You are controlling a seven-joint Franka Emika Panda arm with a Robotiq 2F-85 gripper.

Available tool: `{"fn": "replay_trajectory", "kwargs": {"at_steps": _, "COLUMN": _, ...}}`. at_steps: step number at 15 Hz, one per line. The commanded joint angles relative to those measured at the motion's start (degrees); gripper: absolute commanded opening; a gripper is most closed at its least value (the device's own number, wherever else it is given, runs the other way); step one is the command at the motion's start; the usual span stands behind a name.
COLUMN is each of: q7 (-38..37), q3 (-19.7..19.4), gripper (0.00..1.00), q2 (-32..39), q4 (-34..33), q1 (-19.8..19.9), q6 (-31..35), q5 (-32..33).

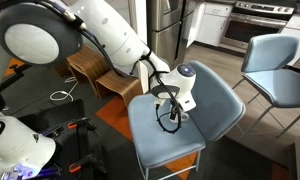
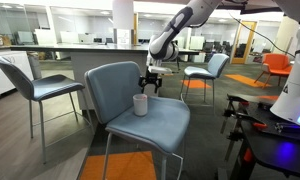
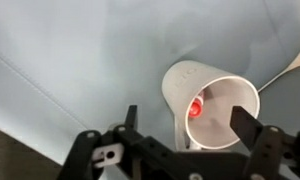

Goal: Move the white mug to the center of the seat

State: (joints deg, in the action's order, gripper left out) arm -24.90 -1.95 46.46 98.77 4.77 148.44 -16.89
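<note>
My gripper needs to move down and slightly outward next, with one finger going into the mug's opening, to close on the side of the mug.
The white mug point(image 2: 140, 104) stands upright on the blue-grey seat point(image 2: 162, 126), toward its back near the backrest. In the wrist view the mug point(image 3: 212, 100) shows its open mouth and pinkish inside, with the seat point(image 3: 80, 60) around it. My gripper point(image 2: 150, 83) is open and empty. It hangs just above the mug, and in the wrist view the gripper point(image 3: 186, 116) has one finger on either side of the mug's rim. In an exterior view the gripper point(image 1: 170, 116) hangs over the seat point(image 1: 218, 115) and hides the mug.
A similar blue-grey chair point(image 1: 280, 80) stands beside this one, and it also shows in the other exterior view point(image 2: 45, 88). Another chair point(image 2: 206, 70) stands behind. Wooden stools point(image 1: 90, 65) and an orange rug point(image 1: 115, 115) are on the floor. Black equipment point(image 2: 275, 135) stands close by.
</note>
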Motion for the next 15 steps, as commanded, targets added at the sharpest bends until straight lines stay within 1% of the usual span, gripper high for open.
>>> {"fn": "replay_trajectory", "kwargs": {"at_steps": 1, "q7": 0.9, "q3": 0.1, "gripper": 1.0, "q2": 5.1, "q4": -6.5, "q1": 0.7, "q6": -0.3, "q5": -2.0}}
{"fn": "replay_trajectory", "kwargs": {"at_steps": 3, "q7": 0.9, "q3": 0.0, "gripper": 1.0, "q2": 7.8, "q4": -9.7, "q1": 1.0, "q6": -0.8, "q5": -1.7}}
{"fn": "replay_trajectory", "kwargs": {"at_steps": 4, "q7": 0.8, "q3": -0.1, "gripper": 0.93, "q2": 9.1, "q4": -11.3, "q1": 1.1, "q6": -1.1, "q5": -1.6}}
{"fn": "replay_trajectory", "kwargs": {"at_steps": 5, "q7": 0.7, "q3": -0.3, "gripper": 0.72, "q2": 10.2, "q4": -12.6, "q1": 1.1, "q6": -1.1, "q5": -1.4}}
{"fn": "replay_trajectory", "kwargs": {"at_steps": 6, "q7": 0.8, "q3": -0.3, "gripper": 0.68, "q2": 11.2, "q4": -13.9, "q1": 1.2, "q6": -1.2, "q5": -1.3}}
{"fn": "replay_trajectory", "kwargs": {"at_steps": 7, "q7": 1.1, "q3": -0.4, "gripper": 0.68, "q2": 12.0, "q4": -14.9, "q1": 1.2, "q6": -1.1, "q5": -1.0}}
{"fn": "replay_trajectory", "kwargs": {"at_steps": 8, "q7": 1.3, "q3": -0.3, "gripper": 0.61, "q2": 12.7, "q4": -15.9, "q1": 1.2, "q6": -1.2, "q5": -0.8}}
{"fn": "replay_trajectory", "kwargs": {"at_steps": 12, "q7": 2.3, "q3": -0.7, "gripper": 0.29, "q2": 14.1, "q4": -18.1, "q1": 0.9, "q6": -1.3, "q5": 0.0}}
{"fn": "replay_trajectory", "kwargs": {"at_steps": 13, "q7": 2.5, "q3": -0.7, "gripper": 0.23, "q2": 14.1, "q4": -18.1, "q1": 0.8, "q6": -1.2, "q5": 0.2}}
{"fn": "replay_trajectory", "kwargs": {"at_steps": 14, "q7": 2.6, "q3": -0.9, "gripper": 0.14, "q2": 13.9, "q4": -18.0, "q1": 0.6, "q6": -1.2, "q5": 0.5}}
{"fn": "replay_trajectory", "kwargs": {"at_steps": 15, "q7": 2.6, "q3": -1.1, "gripper": 0.08, "q2": 13.6, "q4": -17.7, "q1": 0.4, "q6": -1.3, "q5": 0.9}}
